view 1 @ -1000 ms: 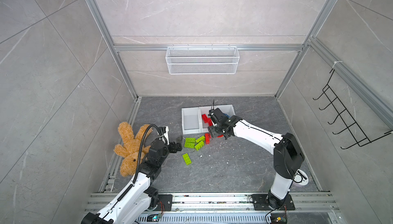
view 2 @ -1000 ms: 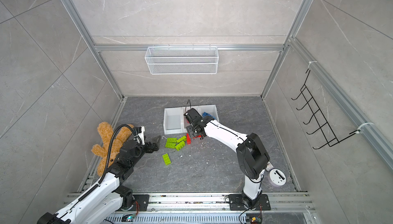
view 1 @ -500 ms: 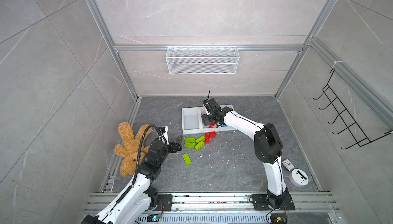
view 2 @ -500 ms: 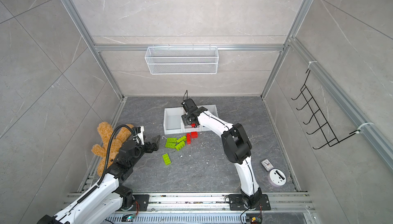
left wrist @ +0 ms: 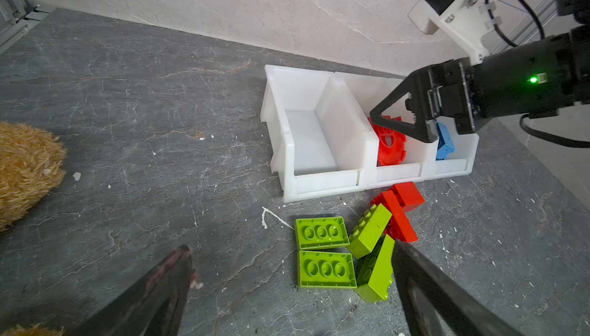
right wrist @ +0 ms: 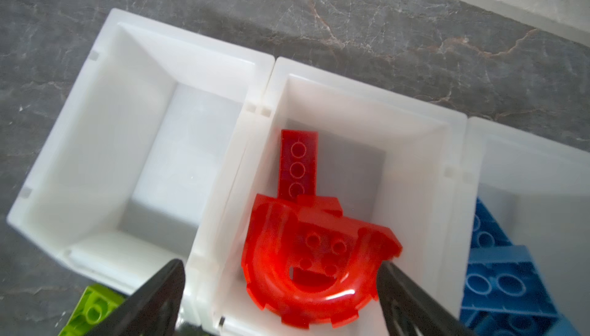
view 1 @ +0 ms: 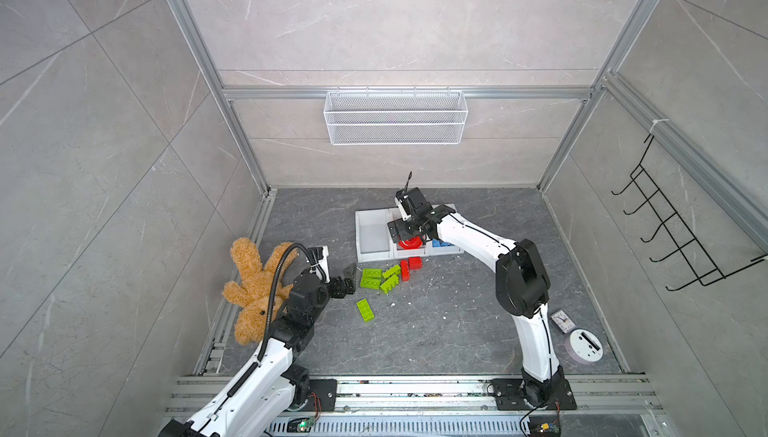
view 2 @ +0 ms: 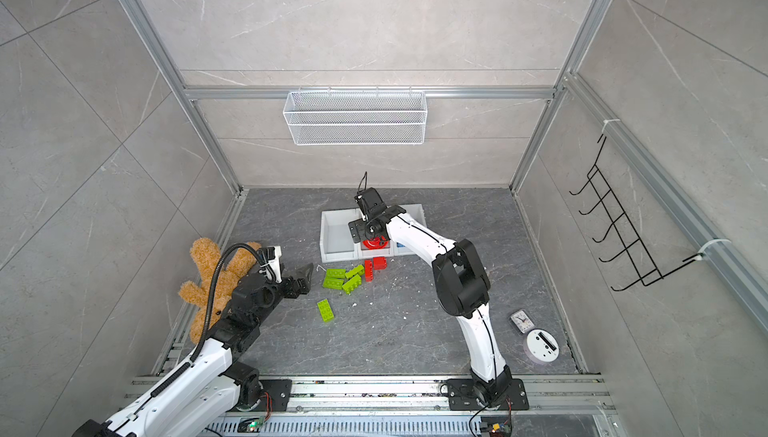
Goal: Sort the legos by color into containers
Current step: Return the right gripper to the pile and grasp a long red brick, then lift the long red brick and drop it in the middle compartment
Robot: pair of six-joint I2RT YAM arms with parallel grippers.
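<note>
My right gripper should next move back and down onto the near half of the long red lego, clear of the other red one, because the long red lego is below and back.
My right gripper (view 1: 405, 234) (right wrist: 281, 264) hangs open over the middle one of three joined white containers (view 1: 371, 248). Between its spread fingers a large red arch lego (right wrist: 313, 261) (left wrist: 389, 149) lies loose in that bin, on top of a flat red brick (right wrist: 298, 165). Blue legos (right wrist: 498, 273) (view 1: 441, 243) fill the right bin, and the left bin (right wrist: 159, 146) holds nothing. On the floor in front lie several lime green legos (view 1: 376, 280) (left wrist: 321, 232) and two red ones (view 1: 409, 266) (left wrist: 399, 206). My left gripper (view 1: 348, 278) (left wrist: 290, 247) is open, low beside the green cluster.
A brown plush toy (view 1: 253, 285) lies by the left arm. On the back wall hangs a white wire basket (view 1: 395, 117). A small clock (view 1: 562, 320) and a round white device (view 1: 585, 343) sit at the front right. A black hook rack (view 1: 681, 239) is on the right wall.
My right gripper carried the red arch from the front of the bins to above the middle bin and opened; the arch now lies in that bin. The left arm barely moved.
</note>
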